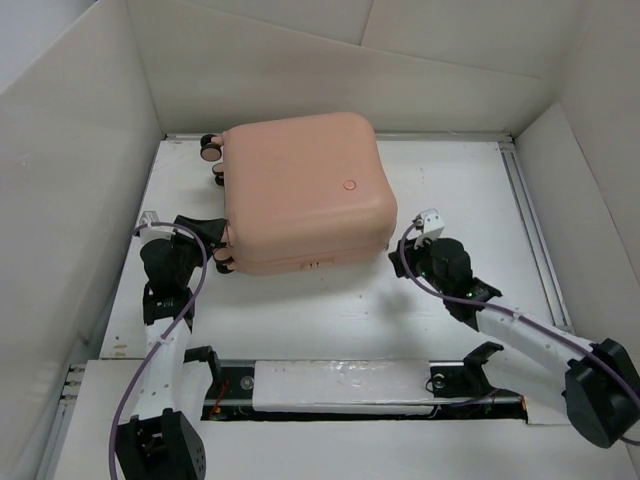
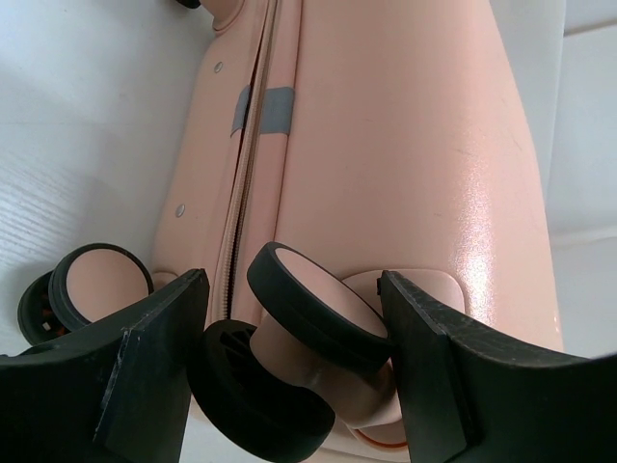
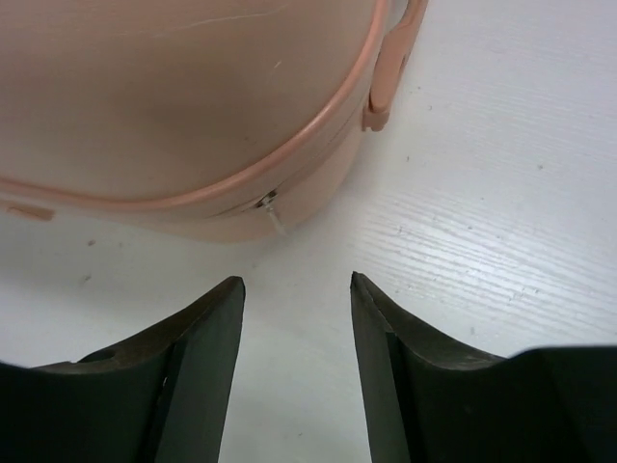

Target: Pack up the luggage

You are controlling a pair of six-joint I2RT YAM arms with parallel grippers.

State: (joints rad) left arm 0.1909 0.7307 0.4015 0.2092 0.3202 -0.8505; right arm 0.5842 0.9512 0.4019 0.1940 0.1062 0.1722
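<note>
Next, my right gripper needs to go left in the top view, onto the zipper pull (image 1: 388, 246) (image 3: 273, 214) at the luggage's near corner, since the gripper's open fingers stop short of it.
The peach-pink luggage (image 1: 300, 190) lies flat and closed on the white table, its round button (image 1: 349, 185) facing up. My left gripper (image 1: 212, 245) is at its near-left corner. In the left wrist view the gripper (image 2: 294, 289) is shut on a pink-and-black double caster wheel (image 2: 318, 309), with both fingers touching its rims, and the luggage shell (image 2: 386, 145) and zipper seam run away above. My right gripper (image 1: 400, 252) is at the near-right corner. The right wrist view shows it (image 3: 297, 285) open and empty above the table, just short of the luggage (image 3: 174, 96) and its zipper pull (image 3: 273, 214).
White cardboard walls (image 1: 80, 200) enclose the table on the left, back and right. A second caster (image 2: 92, 285) sits left of my left fingers, and two more wheels (image 1: 210, 148) stick out at the far-left corner. A metal rail (image 1: 530, 230) runs along the table's right side.
</note>
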